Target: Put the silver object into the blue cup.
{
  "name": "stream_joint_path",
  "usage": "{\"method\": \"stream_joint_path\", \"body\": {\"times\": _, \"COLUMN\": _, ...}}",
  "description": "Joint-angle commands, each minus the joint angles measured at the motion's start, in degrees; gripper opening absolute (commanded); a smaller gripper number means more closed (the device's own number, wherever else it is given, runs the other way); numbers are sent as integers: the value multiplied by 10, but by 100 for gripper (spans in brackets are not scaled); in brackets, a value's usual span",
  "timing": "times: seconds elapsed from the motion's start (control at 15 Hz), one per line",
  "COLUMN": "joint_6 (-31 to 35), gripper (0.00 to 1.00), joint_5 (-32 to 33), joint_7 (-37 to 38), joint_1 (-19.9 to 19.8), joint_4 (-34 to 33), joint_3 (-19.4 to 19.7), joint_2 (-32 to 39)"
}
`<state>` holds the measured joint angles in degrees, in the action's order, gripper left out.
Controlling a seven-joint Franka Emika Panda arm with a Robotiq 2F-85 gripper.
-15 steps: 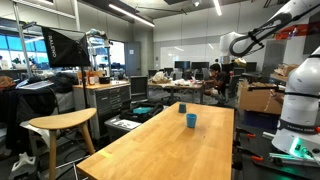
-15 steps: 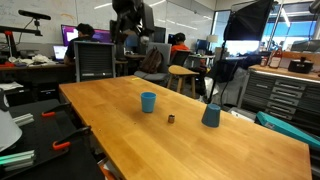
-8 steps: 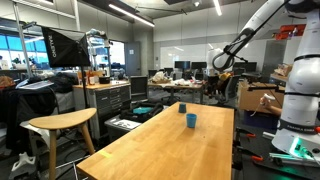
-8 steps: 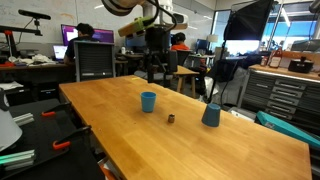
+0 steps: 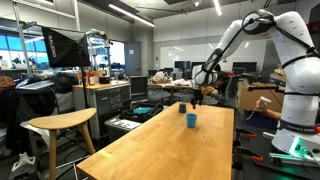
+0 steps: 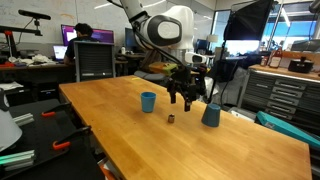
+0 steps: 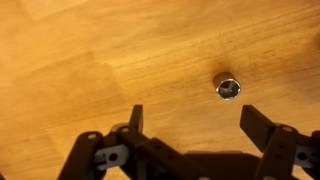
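Note:
I will go down and toward the right in the wrist view to the silver object (image 6: 171, 119) (image 7: 227, 87), because it is off the middle between my fingers.
The blue cup (image 6: 148, 101) stands upright on the long wooden table (image 6: 230, 150); it also shows in an exterior view (image 5: 191, 120). The silver object (image 6: 171, 118), a small metal cylinder, lies on the table a little to the right of the cup. In the wrist view it (image 7: 228, 87) sits just ahead of my fingertips, nearer the right finger. My gripper (image 6: 183, 97) hangs a short way above the table, between the cup and a darker blue container. It is open and empty in the wrist view (image 7: 197, 120). It also shows in an exterior view (image 5: 197, 95).
A darker blue container (image 6: 211, 114) stands near the table's edge, right of the silver object. A wooden stool (image 5: 62, 124) stands beside the table. Cabinets, desks, chairs and people fill the room behind.
The arm has swung down from high behind the table to just above the tabletop near the silver object. The cup and the silver object have not moved.

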<state>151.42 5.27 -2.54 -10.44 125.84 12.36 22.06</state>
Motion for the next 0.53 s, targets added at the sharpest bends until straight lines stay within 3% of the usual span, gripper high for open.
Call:
{"method": "stream_joint_path", "body": {"times": 0.0, "joint_6": -3, "gripper": 100, "joint_5": -24, "joint_7": 11, "joint_1": -6, "joint_4": -81, "joint_3": -23, "joint_2": 78}}
{"method": "stream_joint_path", "body": {"times": 0.47, "joint_6": -83, "gripper": 100, "joint_5": -68, "joint_7": -28, "joint_1": -37, "joint_4": -61, "joint_3": -55, "joint_2": 72}}
